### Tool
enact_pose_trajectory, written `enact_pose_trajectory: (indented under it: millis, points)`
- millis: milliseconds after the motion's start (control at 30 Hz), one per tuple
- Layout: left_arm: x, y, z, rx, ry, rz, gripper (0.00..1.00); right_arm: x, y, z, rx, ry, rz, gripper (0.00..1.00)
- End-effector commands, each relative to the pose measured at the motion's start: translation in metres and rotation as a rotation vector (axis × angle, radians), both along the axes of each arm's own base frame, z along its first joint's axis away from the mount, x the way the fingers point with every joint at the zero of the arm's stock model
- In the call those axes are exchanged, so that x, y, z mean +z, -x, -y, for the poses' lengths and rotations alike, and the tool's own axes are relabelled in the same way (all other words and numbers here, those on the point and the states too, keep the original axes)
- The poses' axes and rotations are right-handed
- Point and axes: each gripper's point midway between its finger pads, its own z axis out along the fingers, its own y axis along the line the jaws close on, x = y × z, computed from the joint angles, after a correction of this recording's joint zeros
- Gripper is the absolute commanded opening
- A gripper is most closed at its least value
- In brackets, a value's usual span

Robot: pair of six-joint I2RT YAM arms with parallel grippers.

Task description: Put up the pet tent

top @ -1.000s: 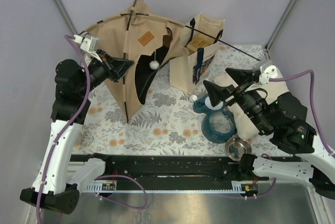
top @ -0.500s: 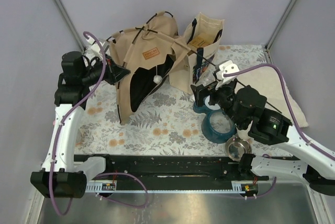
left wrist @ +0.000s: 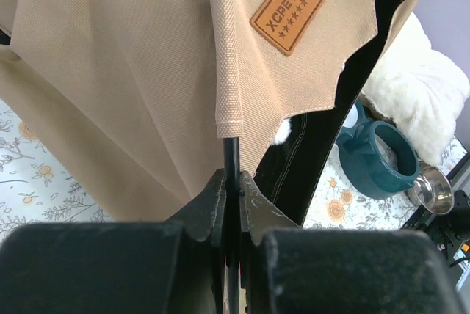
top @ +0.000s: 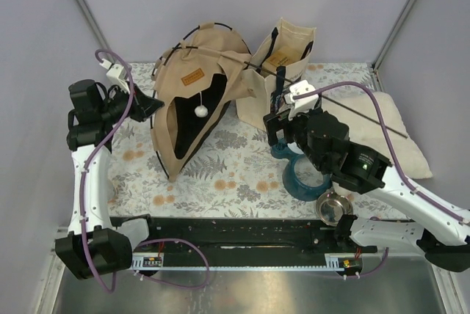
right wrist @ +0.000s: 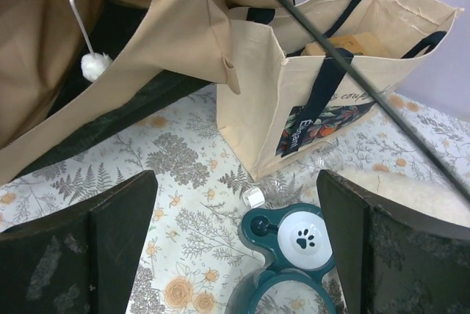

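Note:
I will move my left gripper to the left in the top view next, taking the pole and the tent along, and then I will open it, because the tent crowds the tote bag.
The tan canvas pet tent [top: 191,101] stands at the back left with its dark doorway facing front. Its brown label patch [top: 192,76] and white pom-pom [top: 200,111] show. My left gripper [top: 156,103] is at the tent's left side, shut on a thin black pole [left wrist: 230,160] coming out of the canvas sleeve. The label [left wrist: 288,7] is just above it in the left wrist view. My right gripper [top: 279,129] is open and empty, above the teal feeder [right wrist: 294,255], right of the tent [right wrist: 110,50]. A long black pole [top: 345,105] runs rightward over the tote bag.
A cream tote bag with navy handles [top: 283,72] stands right of the tent. A teal pet feeder [top: 302,174] and a steel bowl [top: 334,206] sit front right. A fluffy white pillow [top: 385,127] lies at the right. A clear bottle with a white cap [right wrist: 254,196] lies by the tote.
The left arm swung back left and down with the pole, and the tent leaned and rounded out. The right arm moved left from over the pillow to above the feeder.

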Motion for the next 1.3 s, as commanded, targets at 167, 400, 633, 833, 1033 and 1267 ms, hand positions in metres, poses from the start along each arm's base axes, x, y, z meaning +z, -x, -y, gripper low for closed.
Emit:
enact_pose_trajectory:
  millis: [167,400,633,833,1033,1267]
  points:
    - [0.052,-0.006,-0.027,0.096,0.046,0.210,0.00,0.052,-0.004,0.006,-0.004,-0.077,0.053,1.00]
    - [0.075,-0.001,-0.039,0.085,0.128,0.295,0.00,0.061,0.000,0.011,0.000,-0.098,0.071,0.99]
    - [0.053,-0.004,-0.045,0.021,0.101,0.237,0.00,0.069,-0.001,0.015,-0.008,-0.089,0.081,0.99]
    - [0.046,0.001,-0.045,-0.001,0.093,0.222,0.00,0.072,-0.001,0.015,-0.005,-0.082,0.081,0.99]
    - [0.042,0.008,-0.043,0.013,0.099,0.225,0.00,0.056,-0.006,0.012,-0.021,-0.056,0.051,0.99]
    - [0.023,-0.005,-0.069,0.235,0.075,0.184,0.70,0.044,-0.019,0.003,-0.029,-0.048,0.011,1.00]
